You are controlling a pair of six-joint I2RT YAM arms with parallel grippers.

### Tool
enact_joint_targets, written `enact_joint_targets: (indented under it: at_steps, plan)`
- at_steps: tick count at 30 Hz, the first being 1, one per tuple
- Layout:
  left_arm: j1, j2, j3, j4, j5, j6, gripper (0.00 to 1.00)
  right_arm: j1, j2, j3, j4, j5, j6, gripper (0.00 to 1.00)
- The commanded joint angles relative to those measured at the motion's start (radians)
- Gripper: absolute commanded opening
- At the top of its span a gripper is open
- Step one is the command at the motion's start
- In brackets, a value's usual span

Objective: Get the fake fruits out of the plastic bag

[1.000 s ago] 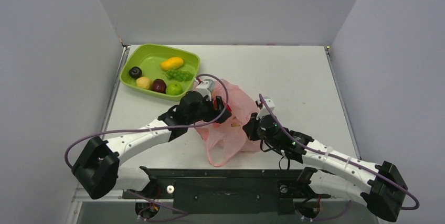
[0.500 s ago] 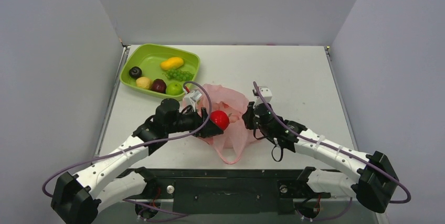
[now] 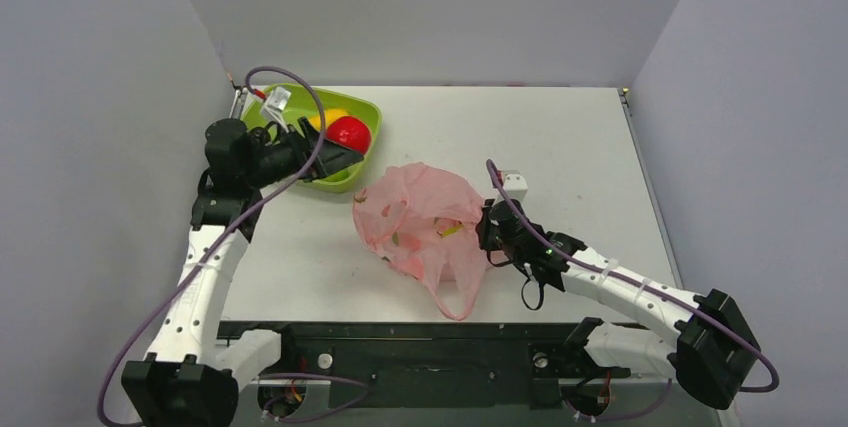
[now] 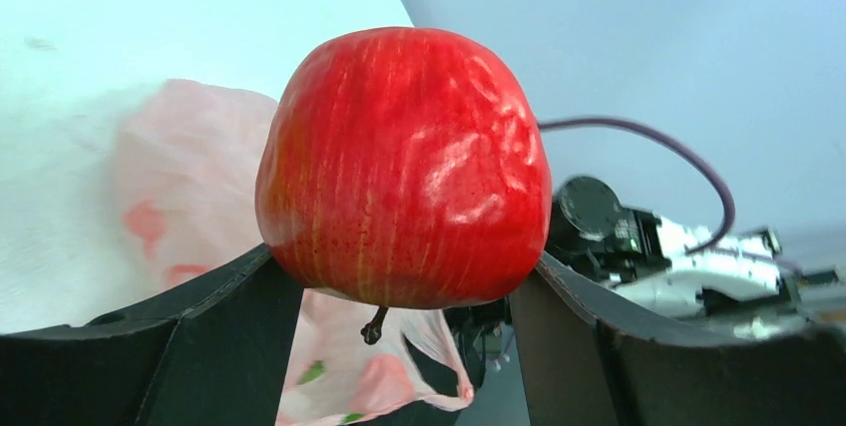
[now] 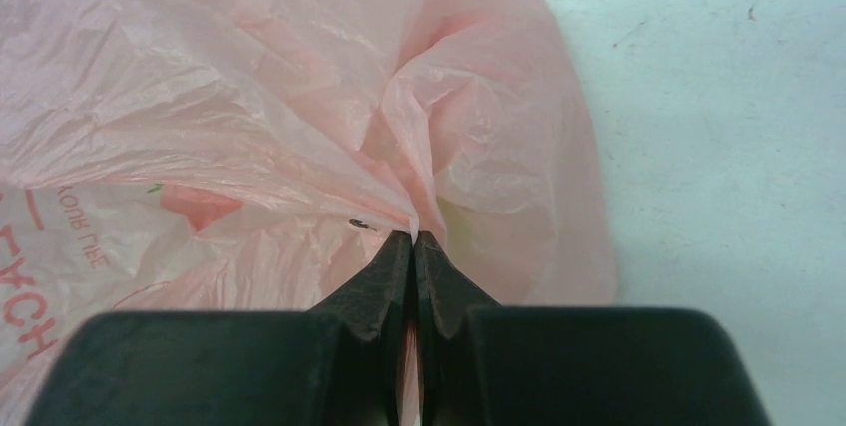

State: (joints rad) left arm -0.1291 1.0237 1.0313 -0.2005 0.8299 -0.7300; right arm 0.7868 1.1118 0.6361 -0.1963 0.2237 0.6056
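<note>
I will next swing the apple (image 3: 350, 132) left in the top view past the mango with my left gripper, then lower it into the tray.
A glossy red apple (image 3: 350, 132) (image 4: 404, 167), one of the fake fruits, is clamped between the fingers of my left gripper (image 3: 340, 147) (image 4: 404, 258), stem pointing down, in the air over the lime-green tray. The pink plastic bag (image 3: 420, 217) (image 5: 249, 97) lies crumpled mid-table, its loop handle trailing toward the near edge. My right gripper (image 3: 487, 232) (image 5: 413, 236) is shut on a pinched fold at the bag's right side. What is inside the bag cannot be made out.
The green tray (image 3: 352, 179) sits at the back left, mostly hidden by my left arm; a sliver of the yellow-orange mango (image 3: 326, 118) shows. Grey walls enclose the table on three sides. The black base rail (image 3: 430, 347) runs along the near edge.
My left gripper has lifted the red apple out of the bag and swung it back-left to above the tray. The bag has slumped and shifted slightly. The right gripper has kept its pinch.
</note>
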Motion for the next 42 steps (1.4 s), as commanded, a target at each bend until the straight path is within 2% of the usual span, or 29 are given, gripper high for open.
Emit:
enact_joint_targets:
  at_steps: [1, 5, 9, 13, 16, 21, 25, 29, 35, 42]
  plan:
    - [0.200, 0.076, 0.045, 0.055, 0.117, -0.040, 0.33, -0.038, -0.038, -0.020, 0.010, 0.005, -0.032, 0.00]
    - [0.304, 0.176, 0.094, 0.042, -0.004, 0.021, 0.33, -0.057, -0.046, -0.031, 0.014, -0.030, -0.049, 0.00]
    - [0.330, 0.292, 0.090, 0.098, -0.172, 0.038, 0.33, -0.061, -0.061, -0.041, 0.022, -0.057, -0.041, 0.00]
    - [0.338, 0.425, 0.131, 0.054, -0.391, 0.160, 0.35, -0.062, -0.081, -0.054, 0.027, -0.061, -0.029, 0.00]
    - [0.339, 0.539, 0.173, 0.046, -0.522, 0.228, 0.40, -0.064, -0.103, -0.070, 0.033, -0.059, -0.019, 0.00]
    - [0.328, 0.708, 0.271, 0.039, -0.562, 0.260, 0.56, -0.066, -0.109, -0.064, 0.021, -0.079, -0.009, 0.00]
    - [0.308, 0.806, 0.402, -0.049, -0.648, 0.334, 0.82, -0.063, -0.118, -0.043, -0.010, -0.090, -0.010, 0.00]
    - [0.304, 0.835, 0.426, -0.081, -0.701, 0.369, 0.96, -0.062, -0.140, -0.020, -0.044, -0.086, 0.003, 0.00]
    - [0.303, 0.793, 0.407, -0.056, -0.661, 0.325, 0.97, -0.059, -0.145, 0.023, -0.106, -0.086, 0.016, 0.00]
    - [0.270, 0.638, 0.315, 0.000, -0.535, 0.231, 0.97, -0.059, -0.094, 0.089, -0.155, -0.116, 0.007, 0.00]
